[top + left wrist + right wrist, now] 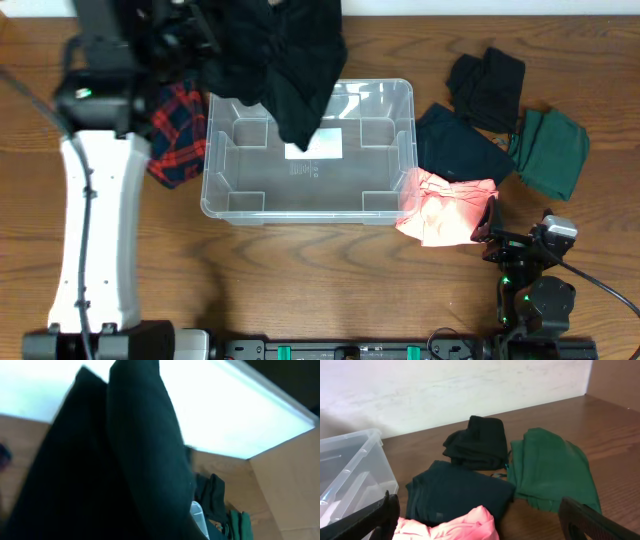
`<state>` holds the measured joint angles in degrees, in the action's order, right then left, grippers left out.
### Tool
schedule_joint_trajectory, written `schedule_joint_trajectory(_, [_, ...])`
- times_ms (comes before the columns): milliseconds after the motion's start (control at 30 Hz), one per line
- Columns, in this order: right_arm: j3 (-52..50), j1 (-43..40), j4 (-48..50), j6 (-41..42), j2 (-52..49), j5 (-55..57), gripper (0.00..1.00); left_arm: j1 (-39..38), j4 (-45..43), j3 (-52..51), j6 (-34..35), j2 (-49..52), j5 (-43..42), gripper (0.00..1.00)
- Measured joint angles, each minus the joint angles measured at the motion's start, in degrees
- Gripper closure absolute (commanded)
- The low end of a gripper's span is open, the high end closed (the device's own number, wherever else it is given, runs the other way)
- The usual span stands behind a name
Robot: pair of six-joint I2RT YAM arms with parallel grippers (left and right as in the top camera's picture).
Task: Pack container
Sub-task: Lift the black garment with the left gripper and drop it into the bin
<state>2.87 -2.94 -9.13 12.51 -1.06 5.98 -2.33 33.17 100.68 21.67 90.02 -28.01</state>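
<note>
I will bring my left gripper back and down over the container's empty bottom to release the black garment [285, 60], as it hangs over the container's far edge.
The clear container [228, 203] stands mid-table with a white label on its base and nothing resting in it. My left gripper [197, 38] is raised over its back left corner, shut on a black garment [285, 60] that hangs over the bin's back edge. That cloth fills the left wrist view [125, 460] and hides the jaws; a container corner [199, 516] shows beside it. My right gripper [497, 232] is open and empty, low at the front right, its fingers [477, 505] just right of a pink garment [455, 527].
A red plaid garment [178, 135] lies left of the container. Right of it lie the pink garment [445, 210], a dark teal one [458, 148], a black one [487, 85] and a green one [552, 150]. The left arm's white body [95, 230] stands at the left.
</note>
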Motion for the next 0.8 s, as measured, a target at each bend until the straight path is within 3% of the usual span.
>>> schedule_joint_trajectory(200, [0.0, 0.0, 0.0, 0.0, 0.0, 0.0, 0.01, -5.2, -0.5, 0.0, 4.9, 5.1, 4.4, 0.94])
schedule_joint_trajectory(600, [0.0, 0.0, 0.0, 0.0, 0.0, 0.0, 0.01, -7.6, -2.4, 0.0, 7.4, 6.0, 2.5, 0.94])
schedule_joint_trajectory(800, [0.0, 0.0, 0.0, 0.0, 0.0, 0.0, 0.01, -8.0, 4.4, 0.0, 9.5, 4.7, 1.2, 0.94])
